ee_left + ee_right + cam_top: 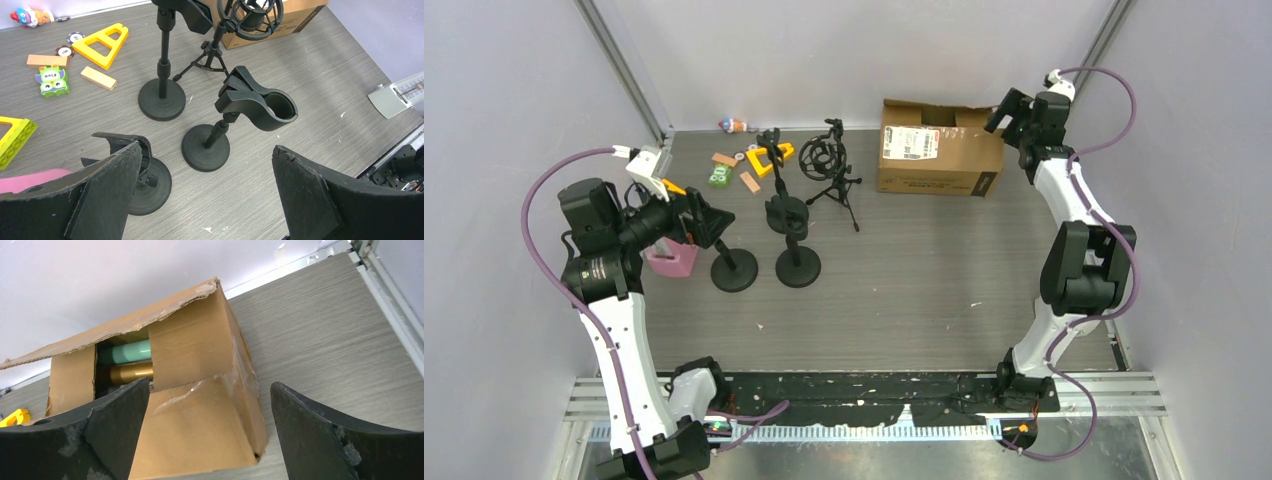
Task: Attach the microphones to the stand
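The box's near side wall runs crosswise, so I will next move my right gripper down and back and turn it to straddle that wall's rim (961, 127) (172, 386).
Three black round-base stands (798, 265) stand left of centre, each with an empty clip. One clip (260, 104) faces the left wrist camera. A tripod with a shock mount (829, 160) stands behind them. A mint green microphone (131, 352) and a gold microphone (131, 372) lie inside the cardboard box (939, 147); the other microphones are hidden. My left gripper (709, 225) is open and empty above the nearest stand (150, 185). My right gripper (1004, 110) is open and empty just off the box's right end (200, 415).
Toys lie at the back left: a yellow triangle (102, 42), wooden blocks (98, 78), a green block (51, 81) and poker chips (75, 38). A pink object (672, 260) sits under my left arm. Walls enclose the table on three sides.
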`<state>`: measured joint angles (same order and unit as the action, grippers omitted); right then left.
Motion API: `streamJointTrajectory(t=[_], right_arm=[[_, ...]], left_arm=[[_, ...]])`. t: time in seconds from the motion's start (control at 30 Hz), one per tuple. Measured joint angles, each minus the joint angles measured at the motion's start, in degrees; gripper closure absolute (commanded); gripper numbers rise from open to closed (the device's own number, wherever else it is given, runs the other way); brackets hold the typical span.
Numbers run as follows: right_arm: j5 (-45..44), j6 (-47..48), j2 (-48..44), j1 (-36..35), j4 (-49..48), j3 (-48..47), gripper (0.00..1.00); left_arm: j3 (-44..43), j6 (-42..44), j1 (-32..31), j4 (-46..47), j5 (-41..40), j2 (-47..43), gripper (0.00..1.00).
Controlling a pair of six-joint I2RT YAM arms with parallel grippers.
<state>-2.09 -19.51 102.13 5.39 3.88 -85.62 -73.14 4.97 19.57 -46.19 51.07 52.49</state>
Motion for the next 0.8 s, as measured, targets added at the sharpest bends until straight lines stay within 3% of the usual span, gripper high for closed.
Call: streamJointTrajectory(t=[0.4, 0.63, 0.8], right_arm=[[12.44, -7.19, 6.05, 3.04, -14.73, 6.71, 0.01], [15.72, -9.92, 0.61, 1.62, -20.94, 18.73, 0.11], [14.80, -9.68, -6.21, -1.38, -20.55, 24.85, 0.28]], left_arm=[[0.39, -0.02, 0.00, 0.02, 0.44, 0.15, 0.01], [1.27, -0.02, 0.00, 0.04, 0.57, -0.09, 0.01], [2.86, -0.02, 0.00, 0.04, 0.66, -1.46, 0.01]])
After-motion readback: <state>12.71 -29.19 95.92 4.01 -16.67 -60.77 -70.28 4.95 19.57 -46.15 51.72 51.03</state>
